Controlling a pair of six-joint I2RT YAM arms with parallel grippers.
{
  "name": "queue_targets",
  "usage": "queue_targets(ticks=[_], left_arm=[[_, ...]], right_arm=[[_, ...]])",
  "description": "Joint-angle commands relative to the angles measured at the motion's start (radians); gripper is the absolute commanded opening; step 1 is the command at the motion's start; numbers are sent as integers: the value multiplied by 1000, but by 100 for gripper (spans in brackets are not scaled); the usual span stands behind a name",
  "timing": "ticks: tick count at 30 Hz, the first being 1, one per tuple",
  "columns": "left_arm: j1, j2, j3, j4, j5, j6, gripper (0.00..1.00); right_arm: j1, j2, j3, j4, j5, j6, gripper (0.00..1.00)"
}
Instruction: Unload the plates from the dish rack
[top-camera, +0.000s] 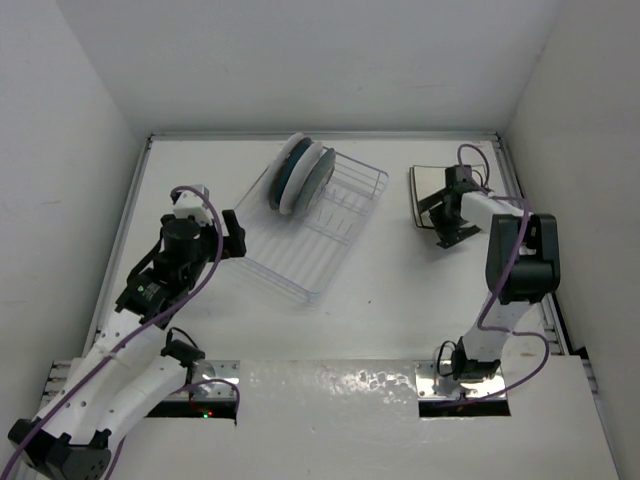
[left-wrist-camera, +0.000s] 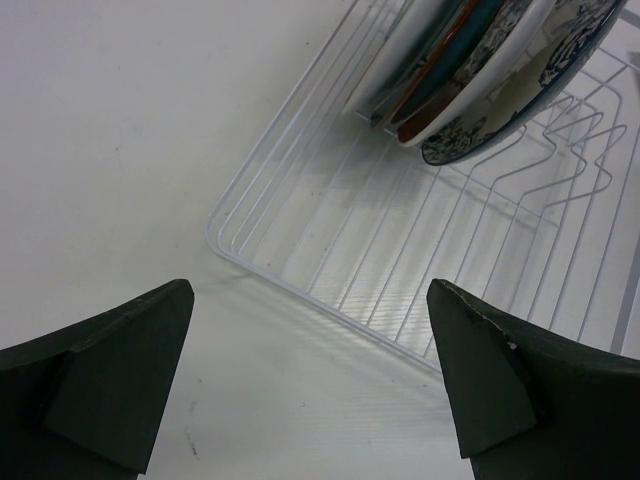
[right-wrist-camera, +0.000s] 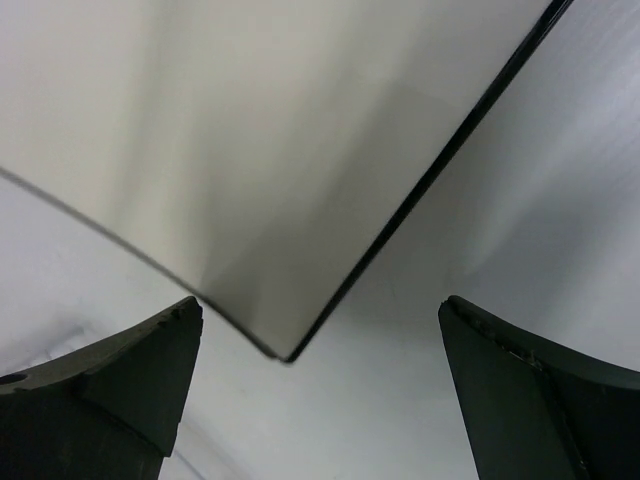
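I will turn my left gripper and move it outward, to the right in the top view, onto the blue floral plate's rim (top-camera: 322, 168), as open rack (top-camera: 330, 235) lies beside the blue floral plate.
The white wire dish rack (top-camera: 330, 235) lies at an angle in the middle of the table. Round plates (top-camera: 300, 175) stand on edge at its far end. The left wrist view shows the rack's near corner (left-wrist-camera: 225, 240), a blue floral plate (left-wrist-camera: 520, 95) and a red-and-teal plate (left-wrist-camera: 450, 70). My left gripper (top-camera: 238, 238) is open and empty just off the rack's left corner, over the table (left-wrist-camera: 310, 390). A square cream plate with a dark rim (top-camera: 425, 188) lies flat at the right. My right gripper (top-camera: 443, 225) is open at the plate's near corner (right-wrist-camera: 285, 350), holding nothing (right-wrist-camera: 320, 390).
White walls close the table in at the back and both sides. A raised rail (top-camera: 125, 220) runs along the left edge and another along the right edge (top-camera: 520, 190). The right arm's purple cable (top-camera: 500, 270) loops beside its elbow.
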Motion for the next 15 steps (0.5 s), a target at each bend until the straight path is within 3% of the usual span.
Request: queue_targets(ticks=[1, 6, 15], left_arm=[[10, 2, 0, 51, -4, 6, 100], [13, 6, 3, 45, -30, -2, 100], [16, 29, 5, 50, -1, 6, 100]], right_arm=[[24, -116, -1, -12, -20, -134, 99], [105, -217, 40, -15, -40, -293, 99], [392, -283, 231, -82, -34, -510, 96]])
